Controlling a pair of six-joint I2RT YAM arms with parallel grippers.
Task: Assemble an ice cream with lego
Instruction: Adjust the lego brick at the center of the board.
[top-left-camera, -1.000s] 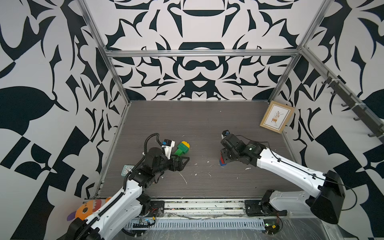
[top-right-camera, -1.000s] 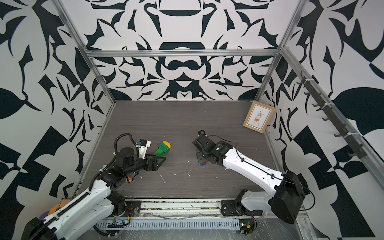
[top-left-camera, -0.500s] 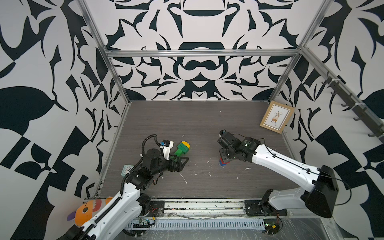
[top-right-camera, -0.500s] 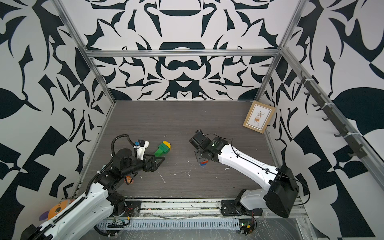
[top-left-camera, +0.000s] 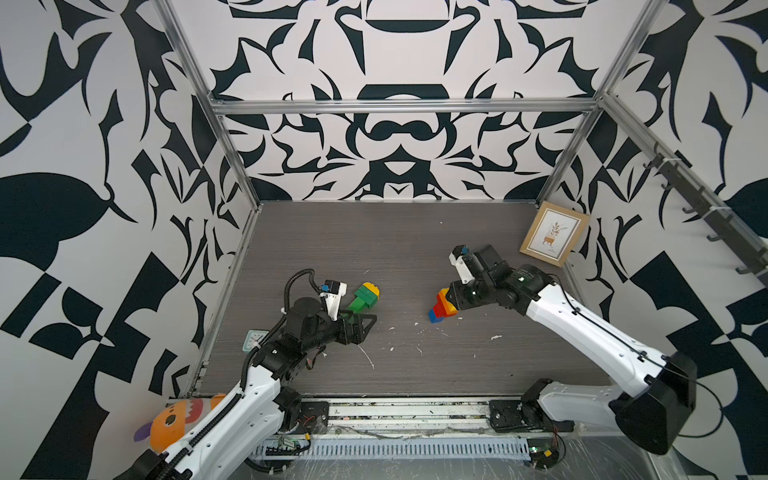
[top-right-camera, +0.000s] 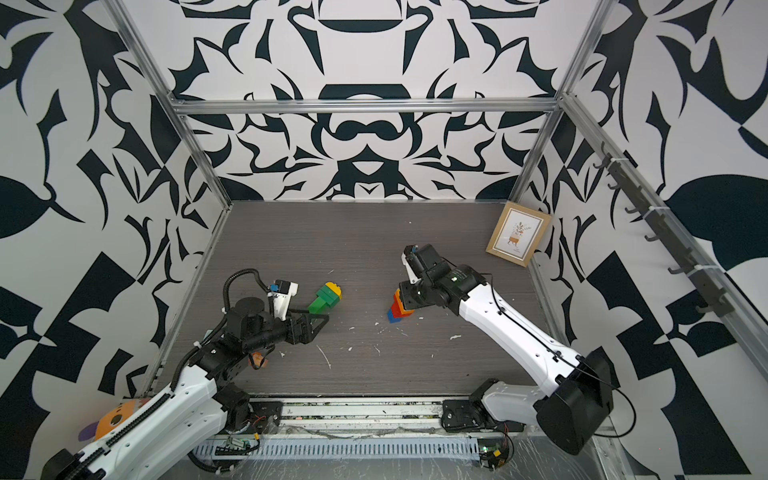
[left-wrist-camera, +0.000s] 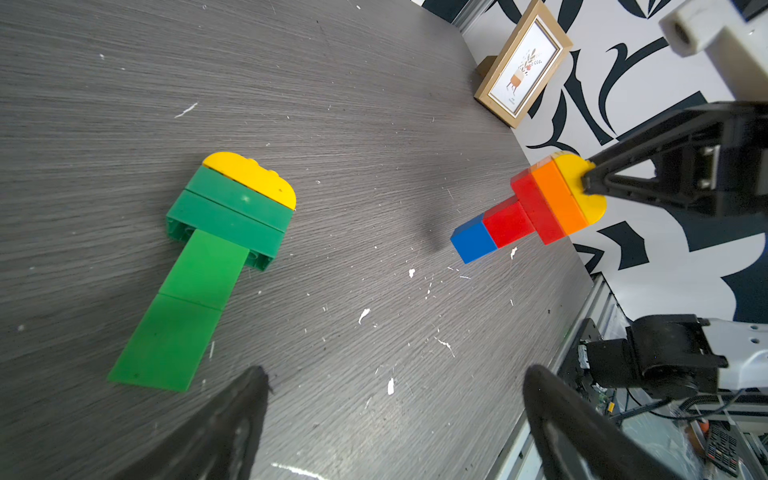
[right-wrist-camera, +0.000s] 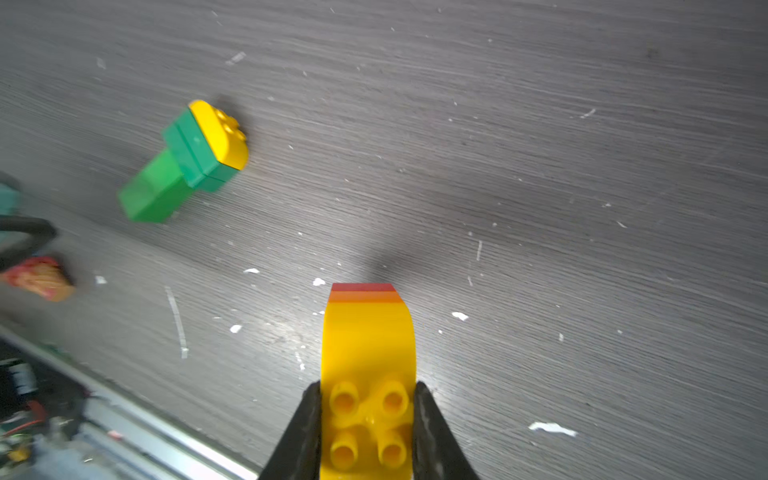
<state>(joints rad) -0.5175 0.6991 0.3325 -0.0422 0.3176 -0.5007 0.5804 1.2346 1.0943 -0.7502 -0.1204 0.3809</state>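
The stack goes onto the bare tabletop next. My right gripper moves lower and tilts flatter to release its yellow top, since that spot lies below.
A lego ice cream of green bricks with a rounded yellow top (top-left-camera: 362, 298) (top-right-camera: 325, 298) (left-wrist-camera: 220, 232) (right-wrist-camera: 187, 166) lies on its side on the grey table. My left gripper (top-left-camera: 366, 324) (top-right-camera: 320, 323) (left-wrist-camera: 395, 374) is open and empty, just in front of its green end. A second lego stack, blue, red, orange and a yellow rounded top (top-left-camera: 441, 306) (top-right-camera: 399, 307) (left-wrist-camera: 532, 208) (right-wrist-camera: 368, 332), hangs tilted with its blue end down. My right gripper (top-left-camera: 452, 297) (top-right-camera: 406, 297) (right-wrist-camera: 368, 388) is shut on the sides of the yellow studded top.
A framed picture (top-left-camera: 555, 232) leans on the right wall. A small white clock (top-left-camera: 252, 338) lies by the left wall. A small multicoloured cone toy (top-right-camera: 258, 360) (right-wrist-camera: 39, 276) sits under my left arm. White scraps (top-left-camera: 368, 357) dot the table's front half.
My right gripper has raised the blue-to-yellow stack a little, and its wrist has shifted slightly. The left gripper has stayed open in nearly the same spot.
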